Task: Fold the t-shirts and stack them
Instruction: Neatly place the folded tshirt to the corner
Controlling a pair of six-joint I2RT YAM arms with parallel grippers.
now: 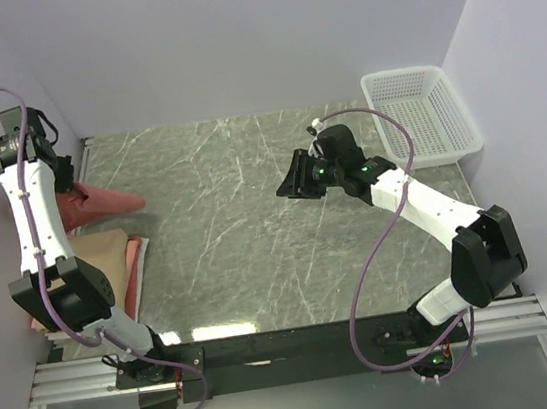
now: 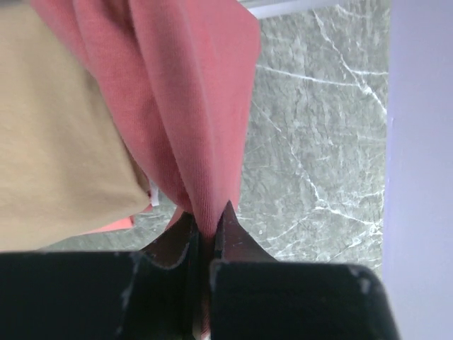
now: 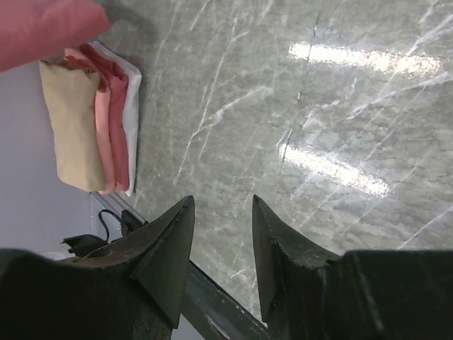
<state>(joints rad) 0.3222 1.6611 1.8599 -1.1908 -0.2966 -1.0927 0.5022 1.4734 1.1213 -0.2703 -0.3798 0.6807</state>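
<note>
The salmon-red t-shirt is mostly past the far edge of the tan-beige t-shirt (image 1: pixel 101 257) (image 2: pixel 60 138). Next, my left gripper will bring the salmon-red one back and down to the tan-beige one and let it go.
My left gripper (image 2: pixel 207 212) is shut on the salmon-red t-shirt (image 2: pixel 191 106) and holds it raised at the table's far left; the shirt (image 1: pixel 101 200) hangs from the gripper (image 1: pixel 67 186) over the stack. The tan-beige t-shirt (image 1: pixel 101 257) lies folded on top of the stack, with the pink t-shirt (image 1: pixel 138 263) showing as an edge beneath it. The stack also shows in the right wrist view, tan (image 3: pixel 71 127) over pink (image 3: pixel 113 120). My right gripper (image 3: pixel 223 212) is open and empty, hovering above the bare table middle (image 1: pixel 296 183).
A white mesh basket (image 1: pixel 421 112) stands at the table's far right corner. The marble table (image 1: pixel 260 257) has a metal rail along its near edge. Purple walls close in on left, back and right. A white cloth edge (image 3: pixel 133 106) lies under the stack.
</note>
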